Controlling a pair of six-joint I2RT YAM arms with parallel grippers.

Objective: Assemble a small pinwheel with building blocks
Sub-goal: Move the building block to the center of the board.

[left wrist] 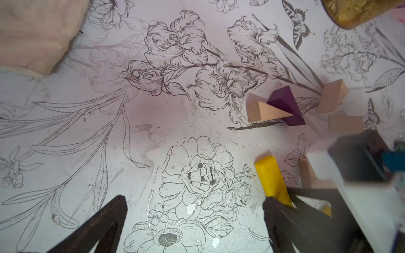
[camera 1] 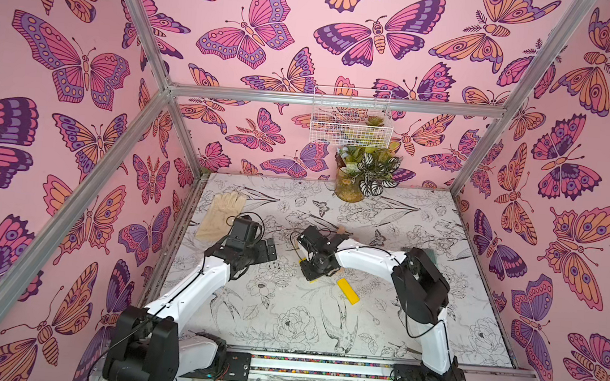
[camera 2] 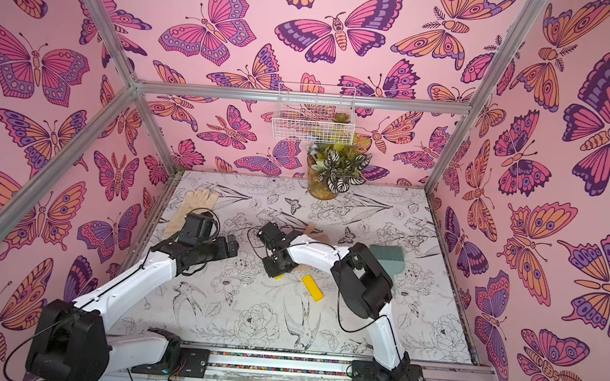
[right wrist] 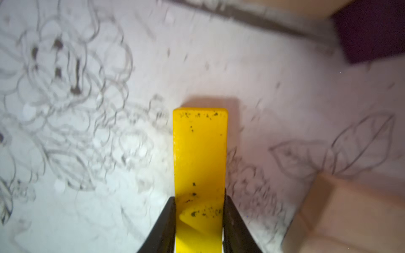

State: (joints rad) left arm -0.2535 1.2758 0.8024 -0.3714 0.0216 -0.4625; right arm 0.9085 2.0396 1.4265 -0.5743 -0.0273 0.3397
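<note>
My left gripper moves outward and down onto the beige wedge (left wrist: 263, 111) next, since it lies below and outward of the open fingers, against the purple wedge.
My right gripper (right wrist: 199, 203) is shut on one end of a flat yellow bar (right wrist: 200, 153); both fingers press its long sides, low at the table. In the left wrist view the same bar (left wrist: 271, 177) pokes out from the blurred right arm. A second yellow bar (camera 1: 348, 290) lies loose just right of the right gripper (camera 1: 309, 273). Other building blocks sit loose beyond it: a purple wedge (left wrist: 285, 103), a beige wedge (left wrist: 263, 111) against it, and beige pieces (left wrist: 332, 96). No pinwheel is in view. My left gripper (left wrist: 195, 210) hangs open over bare table, left of the blocks.
A cream glove (camera 1: 220, 210) lies at the far left of the table. A potted plant (camera 1: 357, 181) stands at the back under a wire basket (camera 1: 351, 116). A green comb-like tool (camera 2: 386, 257) lies right of the right arm. Metal frame posts edge the table.
</note>
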